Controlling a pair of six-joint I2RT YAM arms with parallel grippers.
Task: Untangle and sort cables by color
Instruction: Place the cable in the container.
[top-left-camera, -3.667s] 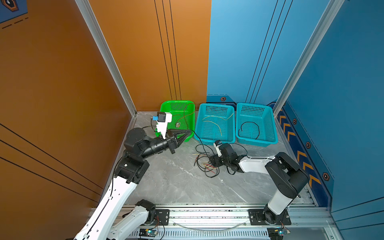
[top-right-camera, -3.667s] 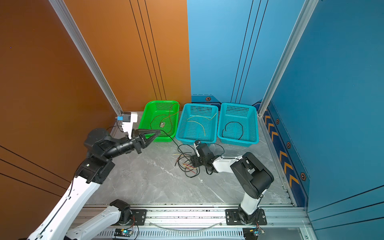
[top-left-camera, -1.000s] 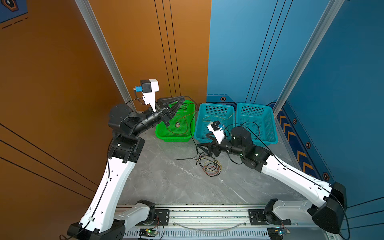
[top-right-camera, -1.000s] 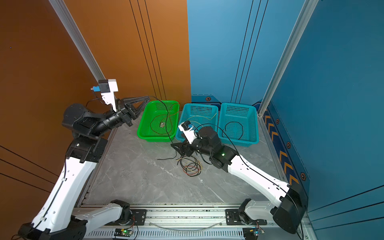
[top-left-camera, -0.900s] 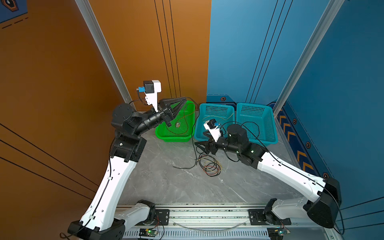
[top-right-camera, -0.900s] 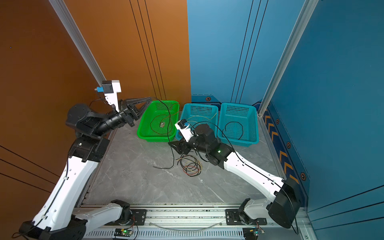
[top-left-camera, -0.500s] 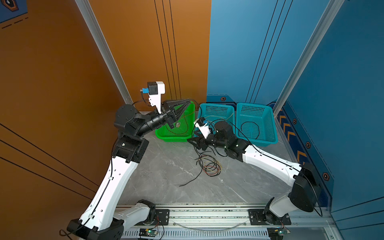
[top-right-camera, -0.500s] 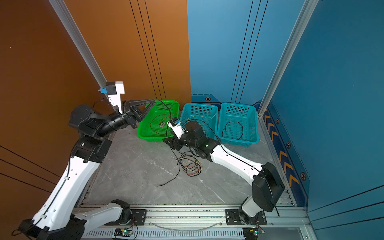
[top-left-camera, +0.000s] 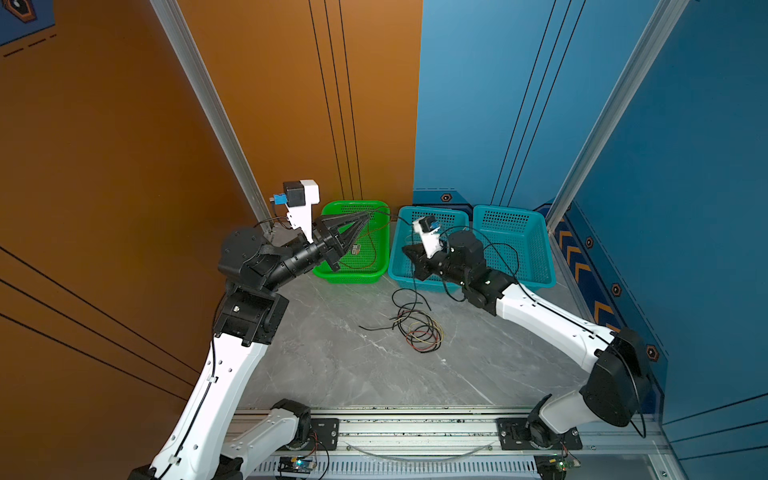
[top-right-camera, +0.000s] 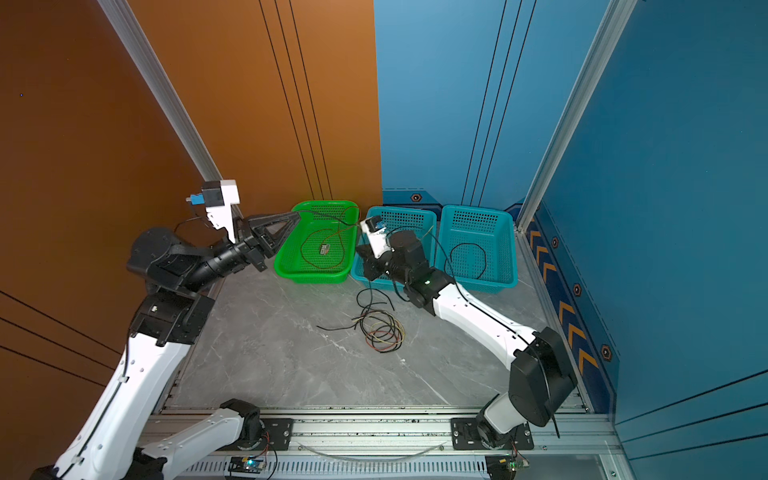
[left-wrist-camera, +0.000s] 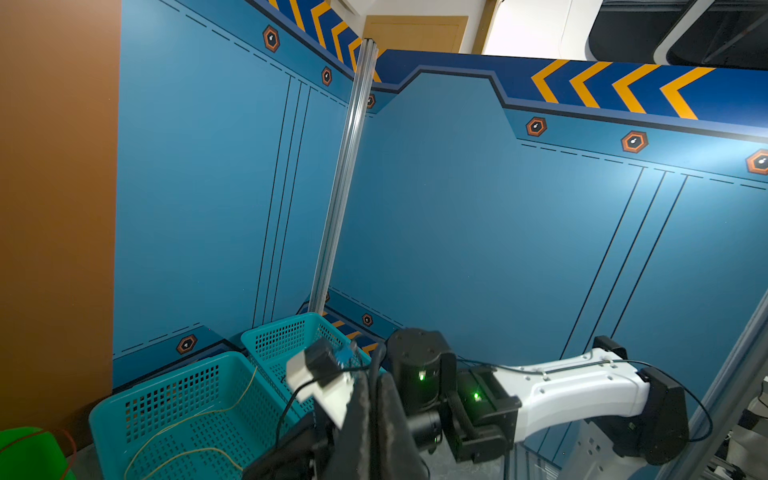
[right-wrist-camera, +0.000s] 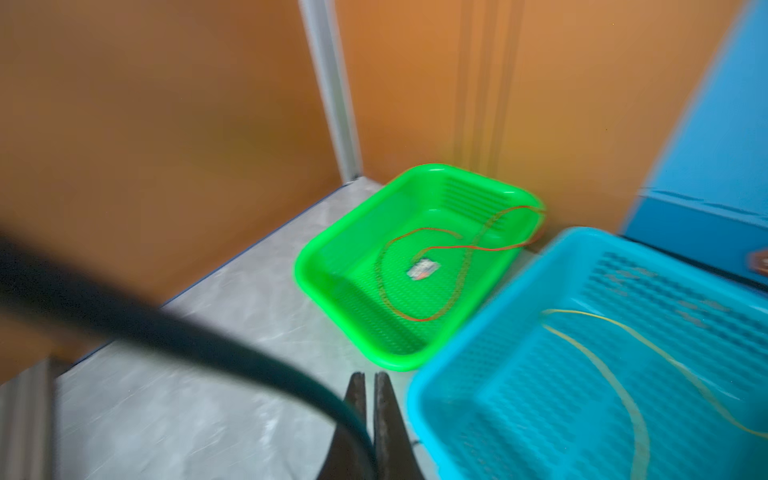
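Note:
The robot's right gripper will next lift and swing over the end teal basket (top-left-camera: 513, 249), go down inside and let go of the black cable, because a black loop lies in that basket.
My left gripper (top-left-camera: 368, 216) hangs raised over the green basket (top-left-camera: 332, 274), shut on a black cable (top-right-camera: 328, 217). In the left wrist view, that cable runs between the closed fingertips (left-wrist-camera: 365, 386). From there it spans to my right gripper (top-right-camera: 365, 262) at the front of the middle teal basket (top-right-camera: 428, 216). The right gripper (right-wrist-camera: 370, 376) is shut on the same black cable (right-wrist-camera: 166, 328). The cable drops to a tangle of red, yellow and black cables (top-left-camera: 417, 328) on the floor.
A red cable (top-right-camera: 320, 266) and a small label lie in the green basket. A yellow cable (left-wrist-camera: 199, 415) lies in the middle teal basket. A black loop (top-right-camera: 467, 257) lies in the right teal basket (top-right-camera: 505, 282). Walls stand close behind the baskets.
My right gripper has moved back and a little right toward the baskets and shut on the black cable. The left gripper rose, holding on. The cable's loose end slid across the floor.

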